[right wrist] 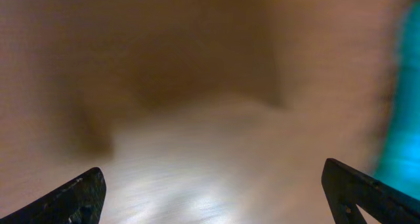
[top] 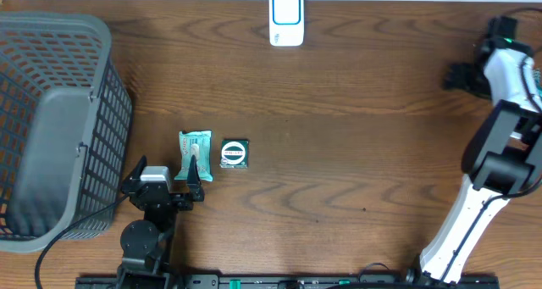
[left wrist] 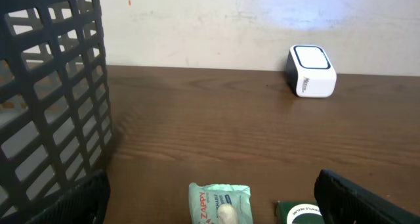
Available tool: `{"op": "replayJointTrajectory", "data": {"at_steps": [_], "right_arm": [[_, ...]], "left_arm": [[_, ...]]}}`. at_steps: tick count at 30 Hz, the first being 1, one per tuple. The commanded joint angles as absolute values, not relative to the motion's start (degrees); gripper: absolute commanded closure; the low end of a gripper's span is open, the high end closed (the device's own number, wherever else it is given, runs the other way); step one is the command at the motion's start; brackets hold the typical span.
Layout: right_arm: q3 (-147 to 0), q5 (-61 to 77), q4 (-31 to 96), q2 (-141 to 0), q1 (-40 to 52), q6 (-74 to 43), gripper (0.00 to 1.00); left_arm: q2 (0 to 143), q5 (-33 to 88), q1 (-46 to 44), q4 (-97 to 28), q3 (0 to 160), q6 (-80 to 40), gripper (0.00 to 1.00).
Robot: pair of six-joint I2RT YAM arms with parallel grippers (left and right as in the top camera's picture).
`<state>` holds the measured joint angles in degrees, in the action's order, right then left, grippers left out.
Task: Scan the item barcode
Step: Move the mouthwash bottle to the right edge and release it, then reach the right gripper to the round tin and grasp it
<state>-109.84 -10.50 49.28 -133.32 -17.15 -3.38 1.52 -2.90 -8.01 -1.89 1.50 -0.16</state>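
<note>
My right gripper moves to the left in the overhead view next and lowers onto the item, since the small dark green item (top: 235, 153) lies far across the table.
A mint-green snack packet (top: 195, 150) lies flat on the table left of centre, with a small dark green item with a round white label (top: 234, 153) just to its right. The white barcode scanner with a blue ring (top: 286, 18) stands at the far edge. My left gripper (top: 165, 174) hovers just short of the packet, open, holding nothing. In the left wrist view the packet (left wrist: 220, 201) lies between and beyond the fingers and the green item (left wrist: 296, 213) is by the right finger. My right gripper (top: 460, 74) is at the far right, open and empty; its view is blurred.
A large grey mesh basket (top: 102, 111) fills the left side, close to my left arm; its wall (left wrist: 52, 92) takes up the left of the left wrist view. The scanner (left wrist: 312, 71) stands before a pale wall. A teal blur (right wrist: 403, 106) marks the right wrist view's right edge.
</note>
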Motion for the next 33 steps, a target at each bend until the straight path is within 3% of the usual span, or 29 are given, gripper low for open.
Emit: {"op": "replayJointTrajectory", "data": {"at_steps": [1,7,14,18,23,29,33], "right_arm": [[-110.8,10.2,49.1,-126.7,-11.8,-9.0,0.01],[-110.7,33.2,48.6,-126.7,-0.1,-12.9,0.01],[-110.7,35.5,48.4,-126.7,17.8,-17.3,0.01],[-110.7,25.3,47.1,-126.7,27.7,-17.8,0.01],[-110.7,2.7,49.6,-127.3,39.4,-30.9,0.01],[-110.7,-10.5,50.4,-128.8,48.9,-39.6,0.01],[-110.7,-12.1,53.9,-130.8,50.7,-45.8,0.01]], "left_arm": [[1.4,-3.4,-7.8,-3.8,0.3,0.0,0.02],[1.4,-3.4,-7.8,-3.8,0.3,0.0,0.02],[1.4,-3.4,-7.8,-3.8,0.3,0.0,0.02],[1.4,-3.4,-7.8,-3.8,0.3,0.0,0.02],[1.4,-3.4,-7.8,-3.8,0.3,0.0,0.02],[1.4,-3.4,-7.8,-3.8,0.3,0.0,0.02],[1.4,-3.4,-7.8,-3.8,0.3,0.0,0.02]]}}
